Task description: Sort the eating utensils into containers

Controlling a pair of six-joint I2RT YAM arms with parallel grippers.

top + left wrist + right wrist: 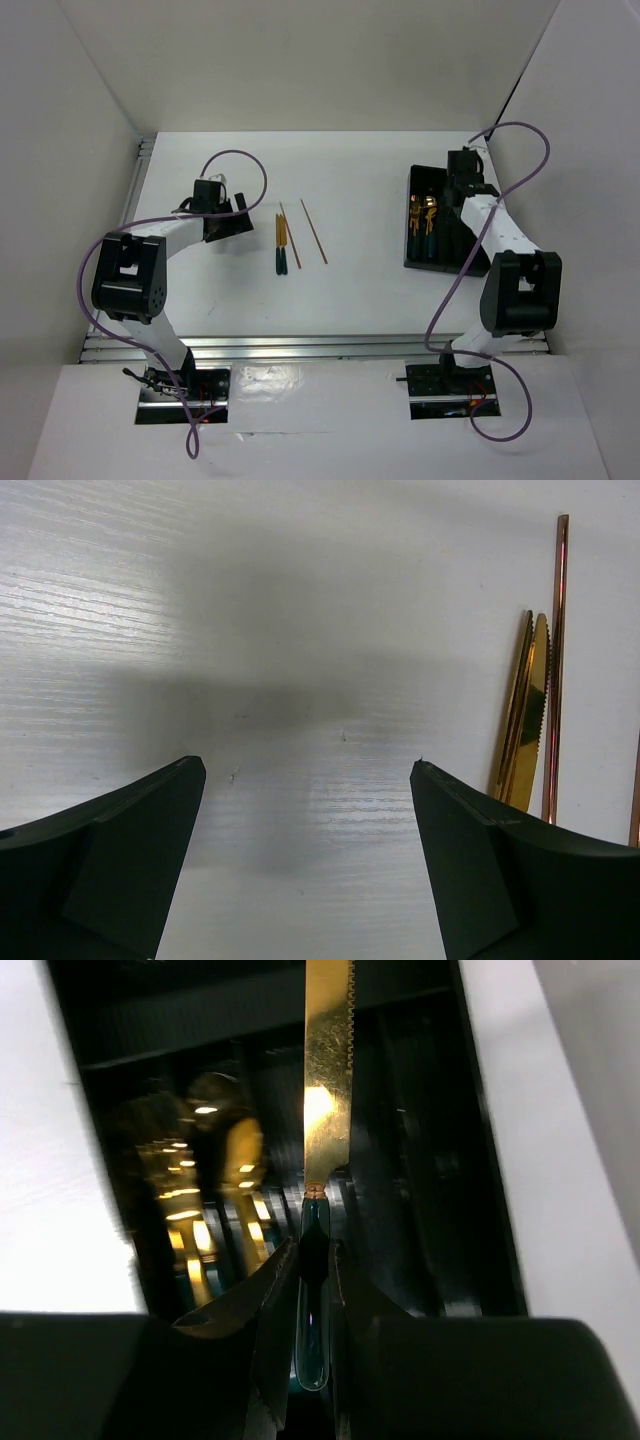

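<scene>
My right gripper lowers the knife into the black tray's section beside the gold and teal utensils next, since that section is empty.
My right gripper (314, 1248) is shut on a knife (327, 1070), gold serrated blade and teal handle, holding it over the black divided tray (417, 182) at the right. Several gold and teal utensils (424, 222) lie in the tray's left compartments; they also show in the right wrist view (205, 1190). My left gripper (308, 765) is open and empty, just above bare table. Two knives (281, 246) lie side by side on the table to its right, and their gold blades (527, 715) show in the left wrist view. Two thin chopsticks (314, 232) lie beyond them; one (555, 660) runs beside the blades.
White walls enclose the table on three sides. A metal rail (300, 346) runs along the near edge. Purple cables (235, 160) loop above both arms.
</scene>
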